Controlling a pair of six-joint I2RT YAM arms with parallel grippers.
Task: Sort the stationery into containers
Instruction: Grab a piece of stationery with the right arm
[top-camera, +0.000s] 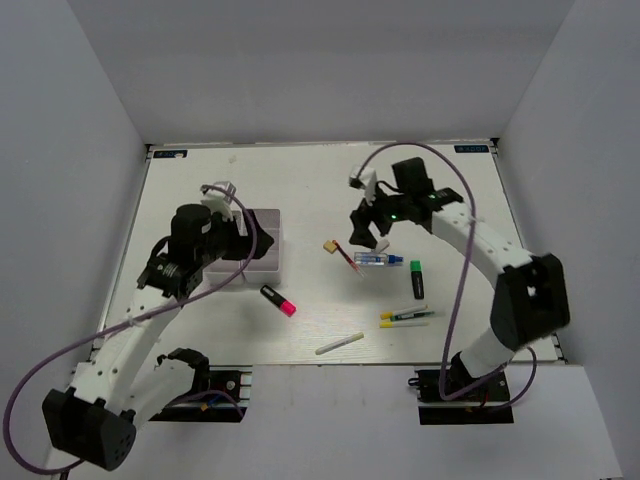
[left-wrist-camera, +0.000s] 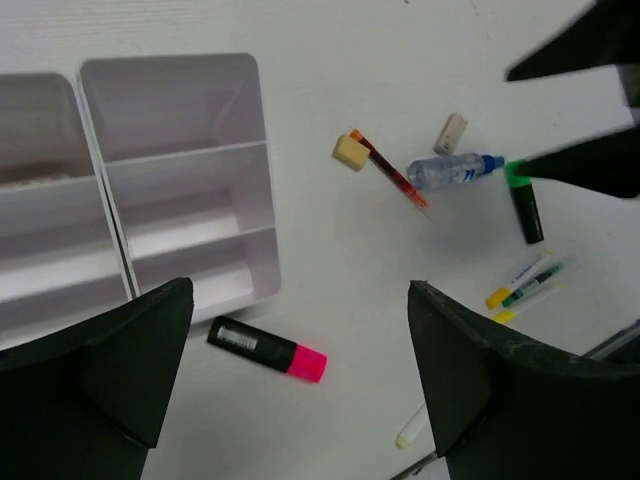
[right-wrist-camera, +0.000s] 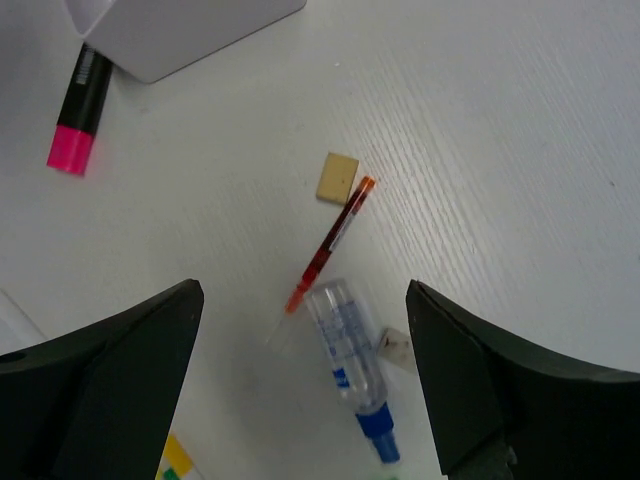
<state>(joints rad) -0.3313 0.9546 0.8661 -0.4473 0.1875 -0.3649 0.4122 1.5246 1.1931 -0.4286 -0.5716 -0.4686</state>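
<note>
My right gripper moves down and leftward in the top view next toward the tan eraser (top-camera: 330, 246) (right-wrist-camera: 337, 178) below, close by the red pen, to put one finger on each side of the eraser.
The containers (top-camera: 266, 246) (left-wrist-camera: 180, 170) are white joined bins at the left; the far left compartment holds something light-coloured, and the others I can see hold nothing. My left gripper (top-camera: 240, 238) (left-wrist-camera: 298, 300) hangs open and empty above their near right corner, over the pink-tipped black highlighter (top-camera: 279, 300) (left-wrist-camera: 265, 348). My right gripper (top-camera: 366, 232) (right-wrist-camera: 305, 295) is open and empty above the clear-blue tube (top-camera: 378, 260) (right-wrist-camera: 348, 340) and the red pen (top-camera: 350, 258) (right-wrist-camera: 330, 240). Beside them lie a tan eraser (top-camera: 330, 246) (right-wrist-camera: 337, 178) and a small white eraser (right-wrist-camera: 397, 342).
A green-tipped highlighter (top-camera: 417, 279) (left-wrist-camera: 522, 200) lies right of the tube. Two yellow-capped markers (top-camera: 405, 317) (left-wrist-camera: 525, 282) and a white stick (top-camera: 340, 344) (left-wrist-camera: 412, 430) lie nearer the table's front edge. White walls enclose the table.
</note>
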